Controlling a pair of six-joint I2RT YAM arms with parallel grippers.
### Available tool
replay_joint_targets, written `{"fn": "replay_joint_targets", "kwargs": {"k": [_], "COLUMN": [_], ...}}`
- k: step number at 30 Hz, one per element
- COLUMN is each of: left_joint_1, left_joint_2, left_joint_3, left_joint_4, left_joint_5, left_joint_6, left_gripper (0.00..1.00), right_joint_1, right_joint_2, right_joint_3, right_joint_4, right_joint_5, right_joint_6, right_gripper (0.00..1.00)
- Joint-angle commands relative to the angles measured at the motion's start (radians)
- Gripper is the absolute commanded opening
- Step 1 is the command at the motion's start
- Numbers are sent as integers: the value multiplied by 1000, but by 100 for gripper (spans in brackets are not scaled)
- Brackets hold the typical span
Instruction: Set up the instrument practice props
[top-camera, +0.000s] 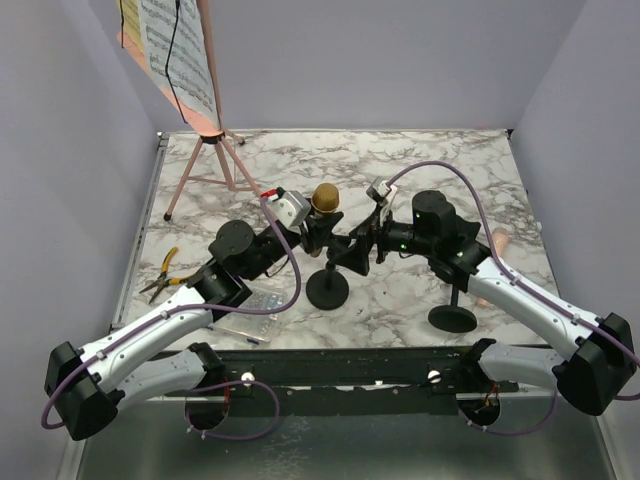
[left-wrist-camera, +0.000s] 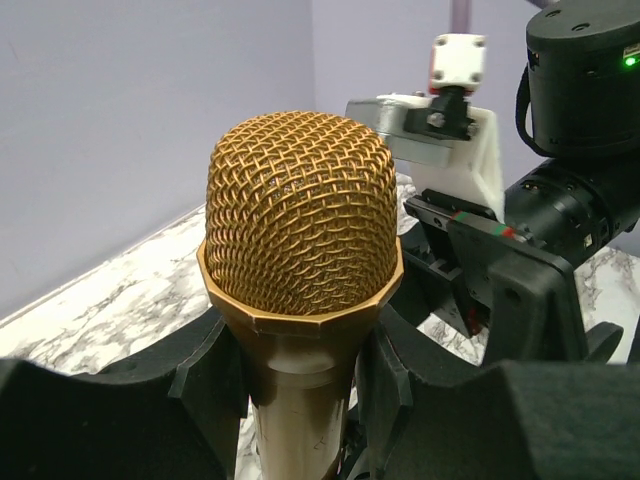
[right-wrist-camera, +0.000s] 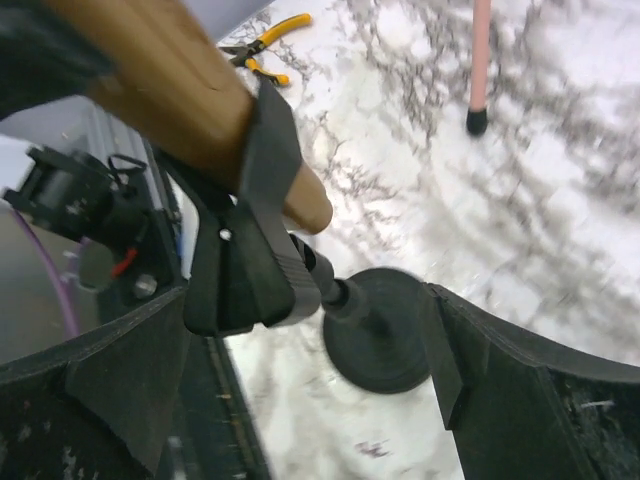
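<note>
The black clip sits off toward one open finger, so I should tilt my right gripper more level and bring it in around the clip's blunt end (right-wrist-camera: 258, 295).
My left gripper (top-camera: 318, 226) is shut on the gold microphone (top-camera: 324, 198), gripping its handle just under the mesh head (left-wrist-camera: 300, 220) in the left wrist view (left-wrist-camera: 300, 400). The handle (right-wrist-camera: 180, 90) sits in the clip (right-wrist-camera: 250, 260) of a black round-based mic holder (top-camera: 327, 291). My right gripper (top-camera: 352, 255) is open, its jaws either side of that clip and above the base (right-wrist-camera: 378, 330). A second black holder (top-camera: 453, 318) stands at the front right. A pink microphone (top-camera: 498, 240) lies behind my right arm. The pink music rack (top-camera: 228, 160) stands at the back left, holding sheet-music pages (top-camera: 185, 50).
Yellow-handled pliers (top-camera: 165, 272) lie at the table's left edge and show in the right wrist view (right-wrist-camera: 262, 40). A clear plastic box (top-camera: 250, 315) sits by my left arm near the front edge. A pink rack leg (right-wrist-camera: 479, 60) reaches the table. Purple walls enclose the table.
</note>
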Motion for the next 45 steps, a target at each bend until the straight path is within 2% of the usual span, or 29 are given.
{"fn": "replay_joint_targets", "kwargs": {"k": [1, 3, 6, 10, 12, 17, 19, 21, 29, 33, 39, 40, 41, 43, 45], "left_joint_1": [-6, -7, -7, -6, -6, -6, -6, -7, -6, -6, -6, -6, -6, -6, -6], "left_joint_2": [-42, -44, -44, -44, -48, -66, -74, -76, -65, -67, -68, -72, -78, -97, -127], "left_joint_3": [-29, -31, -35, -41, -44, -61, -65, -68, -71, -77, -64, -57, -50, -35, -19], "left_joint_4": [5, 4, 4, 4, 4, 4, 4, 4, 4, 5, -4, -17, -32, -63, -94], "left_joint_5": [18, 17, 26, 36, 40, 41, 43, 46, 75, 66, 49, 39, 30, 2, -28], "left_joint_6": [-14, -16, -20, -20, -20, -14, -10, -11, -41, -43, -47, -54, -57, -61, -58], "left_gripper": [0, 0, 0, 0, 0, 0, 0, 0, 0, 0, 0, 7, 20, 56, 75], "right_joint_1": [3, 4, 3, 0, -2, -21, -27, -31, -34, -35, -38, -37, -37, -40, -43], "right_joint_2": [-37, -45, -30, 18, 44, 70, 60, 53, 80, 89, 89, 86, 82, 73, 65], "right_joint_3": [-28, -40, -38, -79, -68, -49, -62, -74, -96, -129, -128, -129, -132, -143, -158], "right_joint_4": [-61, -26, 3, 197, 215, 163, 149, 150, 151, 188, 229, 240, 250, 284, 335], "right_joint_5": [49, -12, -24, -123, -127, -75, -29, -8, -28, -47, -50, -50, -47, -44, -46], "right_joint_6": [405, 542, 750, 982, 1029, 1055, 1068, 1074, 1076, 1097, 1110, 1114, 1121, 1141, 1164], "right_gripper": [100, 100, 98, 87, 79, 73, 63, 59, 38, 35, 23, 17, 11, 1, 0]}}
